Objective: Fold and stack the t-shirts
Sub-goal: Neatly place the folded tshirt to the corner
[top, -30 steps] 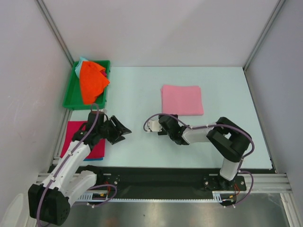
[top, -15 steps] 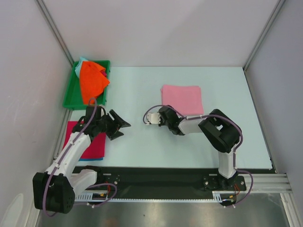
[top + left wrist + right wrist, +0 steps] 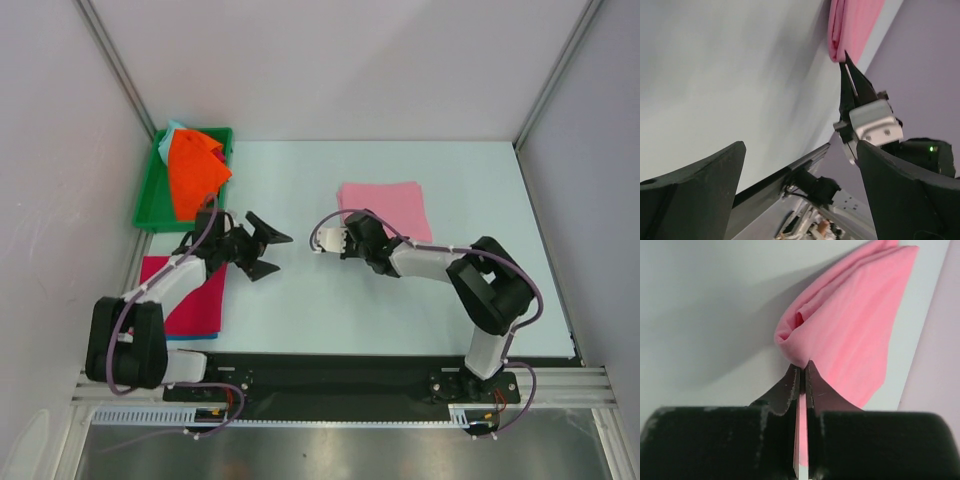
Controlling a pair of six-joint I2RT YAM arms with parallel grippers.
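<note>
The pink t-shirt's side edge is right of my left gripper in the top view. I will next reach across and outward, beyond the t-shirt's already pinched corner.
A folded pink t-shirt (image 3: 388, 204) lies at mid-table. My right gripper (image 3: 352, 230) is shut on its near-left corner; in the right wrist view the fingertips (image 3: 801, 369) pinch the raised fold of the pink t-shirt (image 3: 850, 325). My left gripper (image 3: 270, 252) hovers left of centre, wide open and holding nothing. Its wrist view looks between its fingers (image 3: 695, 192) across the table to the pink t-shirt (image 3: 852, 25) and the right gripper (image 3: 845, 60). A folded magenta t-shirt (image 3: 195, 300) lies on a blue one at the near left. An orange t-shirt (image 3: 195, 172) is heaped in the tray.
A green tray (image 3: 148, 215) stands at the far left, with a pale teal cloth (image 3: 172, 130) showing under the orange one. Grey walls close in the table on three sides. A black rail (image 3: 340, 372) runs along the near edge.
The right gripper moved to the pink t-shirt's corner and shut on it. The left gripper opened wider and swung away from the magenta stack toward the table's middle.
</note>
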